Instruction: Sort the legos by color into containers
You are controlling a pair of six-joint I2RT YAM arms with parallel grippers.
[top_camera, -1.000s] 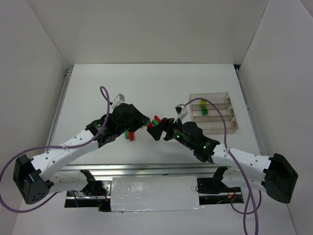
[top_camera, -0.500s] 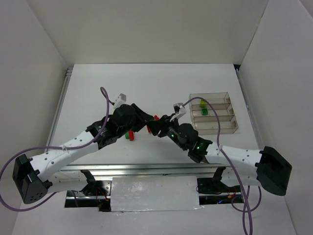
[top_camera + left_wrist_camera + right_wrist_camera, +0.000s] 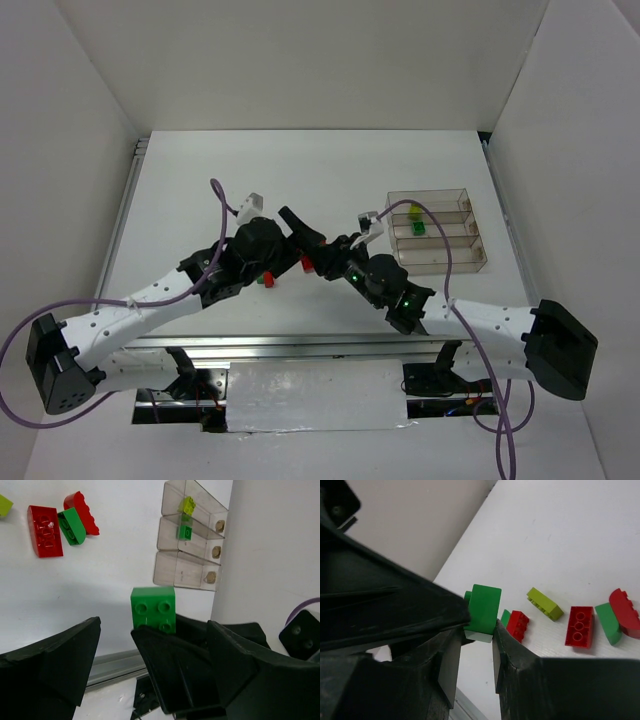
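Note:
A green lego lies in the middle clear tray (image 3: 436,230). My right gripper needs to carry the dark green lego to the right in the top view, over that tray.
A dark green lego (image 3: 484,610) hangs above the table, and my right gripper (image 3: 479,636) is shut on its lower part. My left gripper (image 3: 155,626) stands open around that same brick (image 3: 153,609), its fingers (image 3: 55,660) well apart from it. In the top view the two grippers meet at mid-table, the left (image 3: 300,236) and the right (image 3: 319,262). The containers (image 3: 437,232) are three joined clear trays at the right. One holds a yellow-green lego (image 3: 414,212), the one beside it a green lego (image 3: 418,229). Loose legos lie on the table: a red one (image 3: 579,626), a yellow-green one (image 3: 545,604) and a green one (image 3: 607,624).
A curved red piece (image 3: 625,612) touches the green one. A small red brick (image 3: 268,277) and a green brick (image 3: 258,281) lie under the left arm. The table's near metal rail (image 3: 320,345) runs along its front edge. White walls enclose the table.
My left gripper opened and let go of the green lego. My right gripper closed on it after moving in toward the left one.

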